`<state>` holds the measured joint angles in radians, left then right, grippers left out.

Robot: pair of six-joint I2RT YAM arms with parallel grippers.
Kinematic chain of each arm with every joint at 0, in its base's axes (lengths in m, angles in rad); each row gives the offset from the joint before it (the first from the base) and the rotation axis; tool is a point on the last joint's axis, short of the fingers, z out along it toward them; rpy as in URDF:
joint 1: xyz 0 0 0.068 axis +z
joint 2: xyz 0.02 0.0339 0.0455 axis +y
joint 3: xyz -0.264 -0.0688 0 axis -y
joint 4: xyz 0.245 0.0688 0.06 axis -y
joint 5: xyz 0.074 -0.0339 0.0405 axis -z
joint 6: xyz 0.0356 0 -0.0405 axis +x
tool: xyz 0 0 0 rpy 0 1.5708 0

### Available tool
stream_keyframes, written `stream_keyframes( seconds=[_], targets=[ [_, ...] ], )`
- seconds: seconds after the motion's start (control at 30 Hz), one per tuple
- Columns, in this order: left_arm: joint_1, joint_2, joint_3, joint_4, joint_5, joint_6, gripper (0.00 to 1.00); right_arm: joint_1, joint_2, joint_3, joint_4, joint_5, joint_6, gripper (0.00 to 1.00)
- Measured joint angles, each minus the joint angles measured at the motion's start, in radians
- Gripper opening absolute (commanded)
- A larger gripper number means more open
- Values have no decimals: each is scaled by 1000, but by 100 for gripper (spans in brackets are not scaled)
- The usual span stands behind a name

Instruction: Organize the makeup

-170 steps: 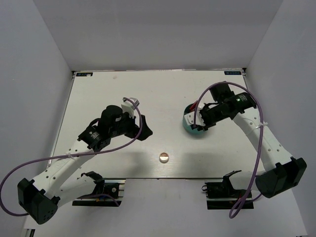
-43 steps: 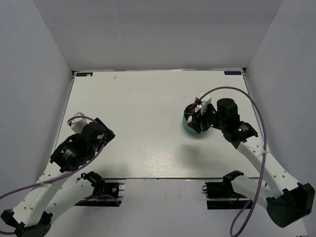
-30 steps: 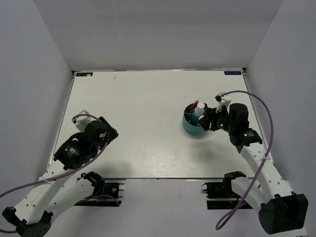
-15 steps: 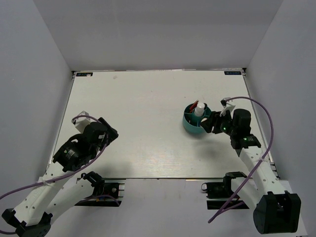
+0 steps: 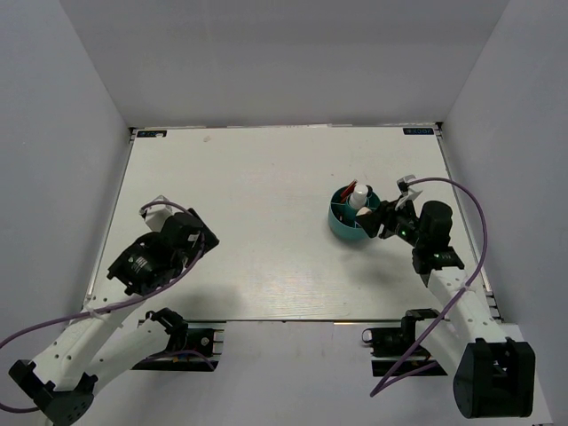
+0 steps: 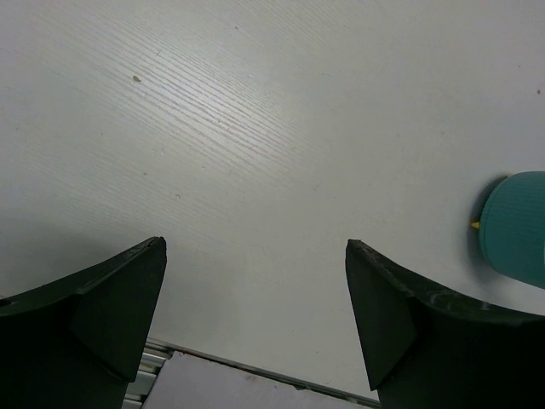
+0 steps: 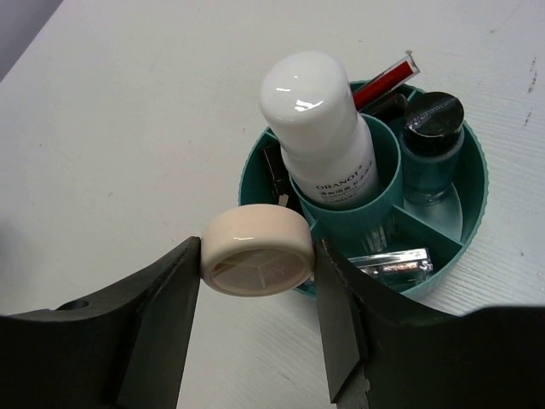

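Note:
The compact (image 7: 255,250) goes over the teal container's near section (image 7: 379,266) next, open below my right gripper, toward the right in the wrist view, then gets lowered and released.
In the right wrist view my right gripper (image 7: 258,256) is shut on the small round pinkish compact (image 7: 255,250), held on edge just in front of the teal divided container (image 7: 475,183). In that container stand the white bottle (image 7: 317,128) and a dark-capped little bottle (image 7: 433,128). A red lip gloss tube (image 7: 387,75) leans at its back, and a slim clear tube (image 7: 387,262) lies in the near compartment. From above, the right gripper (image 5: 382,222) sits right beside the container (image 5: 342,226). My left gripper (image 5: 202,240) hangs open over bare table at the left, nothing between its fingers (image 6: 119,290).
The left wrist view shows the table's near edge (image 6: 230,375) just below the open fingers, and the teal container (image 6: 515,226) at the far right. White walls close in the table (image 5: 266,177) on three sides.
The compact that lay on the table near the front is now in my right gripper. The right arm has drawn back to the container's right side. The left arm shifted left and back toward the near edge.

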<state>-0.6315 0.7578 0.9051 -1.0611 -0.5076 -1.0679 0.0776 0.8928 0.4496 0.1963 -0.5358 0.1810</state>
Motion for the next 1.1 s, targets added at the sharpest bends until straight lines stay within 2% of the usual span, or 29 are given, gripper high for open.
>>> stream_keyframes(
  seconds=[0.6, 1.1],
  targets=[
    [0, 48, 13, 7, 4, 13, 95, -43, 81, -78, 231, -45, 69, 0],
    [0, 58, 14, 23, 10, 21, 95, -59, 142, -90, 331, -71, 74, 0]
  ],
)
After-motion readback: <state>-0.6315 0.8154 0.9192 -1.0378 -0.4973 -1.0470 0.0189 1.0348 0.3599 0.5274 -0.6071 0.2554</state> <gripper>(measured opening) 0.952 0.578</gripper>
